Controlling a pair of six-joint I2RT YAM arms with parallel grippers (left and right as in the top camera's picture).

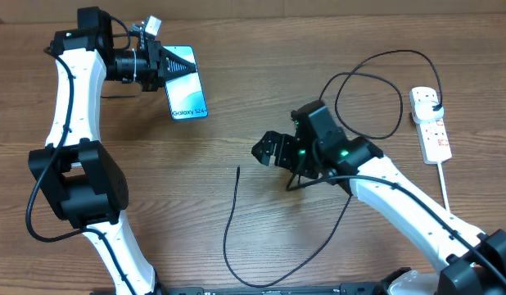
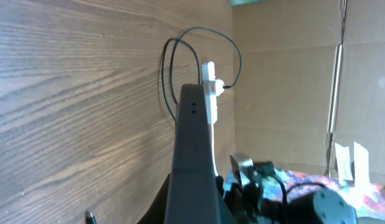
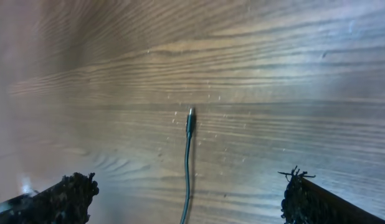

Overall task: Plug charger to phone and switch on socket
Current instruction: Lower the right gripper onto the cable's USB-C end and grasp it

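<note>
Next, my right gripper lowers and shifts to the left in the overhead view, onto the charger's connector end (image 1: 237,174) (image 3: 190,124), which lies on the tabletop past my fingers.
The phone (image 1: 187,94), with a light-blue screen and "Galaxy" text, is at the far left, tilted on edge. My left gripper (image 1: 165,67) is shut on its top end. In the left wrist view the phone shows as a dark slab (image 2: 192,155). The charger cable's connector tip (image 1: 238,170) lies on the table, and the cable loops back to a white plug (image 1: 434,102) in the white socket strip (image 1: 433,131). My right gripper (image 1: 269,151) is open and empty, just right of the tip. In the right wrist view the tip (image 3: 190,115) lies ahead between the open fingers (image 3: 189,199).
The black cable makes a large loop (image 1: 368,90) behind my right arm and a long curve (image 1: 228,238) toward the front edge. The strip's white cord (image 1: 446,188) runs forward at the right. A cardboard wall (image 2: 286,81) stands beyond the strip (image 2: 211,93).
</note>
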